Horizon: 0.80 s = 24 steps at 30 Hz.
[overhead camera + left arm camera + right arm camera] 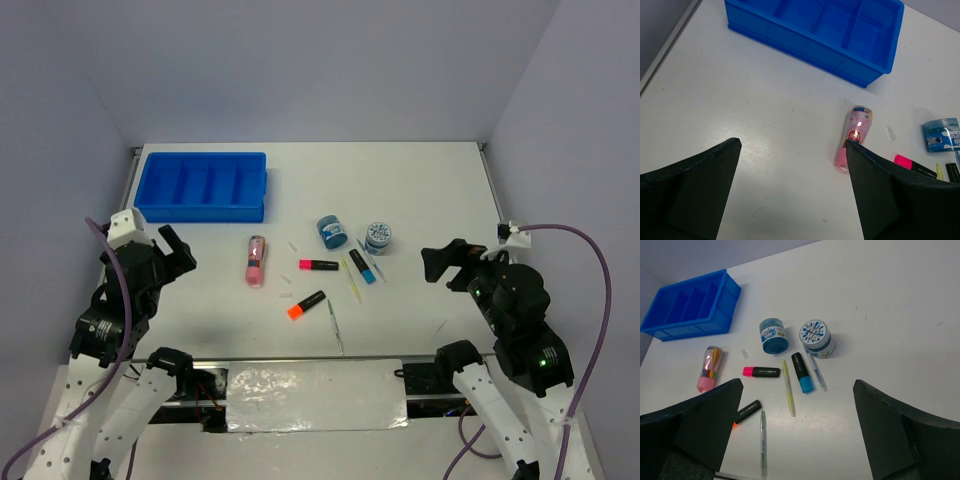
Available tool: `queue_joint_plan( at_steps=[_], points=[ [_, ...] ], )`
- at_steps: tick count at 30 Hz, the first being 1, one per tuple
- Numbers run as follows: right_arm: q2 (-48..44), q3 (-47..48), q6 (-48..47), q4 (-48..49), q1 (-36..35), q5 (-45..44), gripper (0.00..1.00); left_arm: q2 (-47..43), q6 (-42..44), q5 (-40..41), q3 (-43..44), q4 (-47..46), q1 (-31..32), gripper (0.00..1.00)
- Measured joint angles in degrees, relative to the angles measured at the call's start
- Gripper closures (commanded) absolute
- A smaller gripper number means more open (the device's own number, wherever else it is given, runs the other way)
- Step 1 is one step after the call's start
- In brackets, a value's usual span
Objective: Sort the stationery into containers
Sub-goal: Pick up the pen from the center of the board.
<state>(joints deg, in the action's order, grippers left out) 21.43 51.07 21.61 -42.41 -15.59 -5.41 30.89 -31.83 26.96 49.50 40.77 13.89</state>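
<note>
My right gripper moves down, back and to the left in the top view onto the green pen's middle (336, 328) (763, 444) next, since bare table lies on either side.
The blue divided tray (203, 210) stands at the back left, its compartments showing nothing inside. A pink tube (256, 260), markers with pink (318, 265), orange (307, 304) and blue (362, 266) ends, two round blue jars (332, 232) (379, 237) and thin pens (352, 280) (336, 325) lie mid-table. My left gripper (793, 144) is open and empty above bare table, left of the pink tube (855, 132). My right gripper (798, 383) is open and empty, raised right of the jars (816, 336).
Small white bits (285, 280) lie among the markers. A silver taped strip (315, 395) runs along the near edge between the arm bases. Grey walls close the back and both sides. The table's right part behind my right gripper is bare.
</note>
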Motion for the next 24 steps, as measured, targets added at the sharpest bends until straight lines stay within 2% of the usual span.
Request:
queue_joint_plan(
  at_steps=[6,12,16,19,22,24],
  points=[
    [-1.95,-0.46,0.81,0.59,0.02,-0.39,0.00,2.40,0.15,-0.61,0.00,-0.04,-2.45,0.01],
    [-7.82,-6.54,2.67,9.70,0.04,12.11,0.00,4.48,0.17,-1.27,0.00,-0.04,-3.39,0.01],
    [3.67,-6.16,3.45,11.74,-0.24,19.45,0.00,4.50,0.15,-1.33,0.00,-0.04,-3.54,0.01],
    [16.11,-6.01,3.43,11.41,-3.34,19.23,0.00,4.48,0.15,-1.36,0.00,-0.02,-3.61,0.01],
    [26.29,-5.95,3.74,9.14,-15.67,11.41,0.00,4.50,0.15,-1.33,0.00,-0.04,-3.65,0.00],
    [30.38,-5.35,4.70,6.97,-23.41,5.09,0.05,4.55,0.15,-1.33,0.00,-0.02,-3.65,0.01]
  ],
)
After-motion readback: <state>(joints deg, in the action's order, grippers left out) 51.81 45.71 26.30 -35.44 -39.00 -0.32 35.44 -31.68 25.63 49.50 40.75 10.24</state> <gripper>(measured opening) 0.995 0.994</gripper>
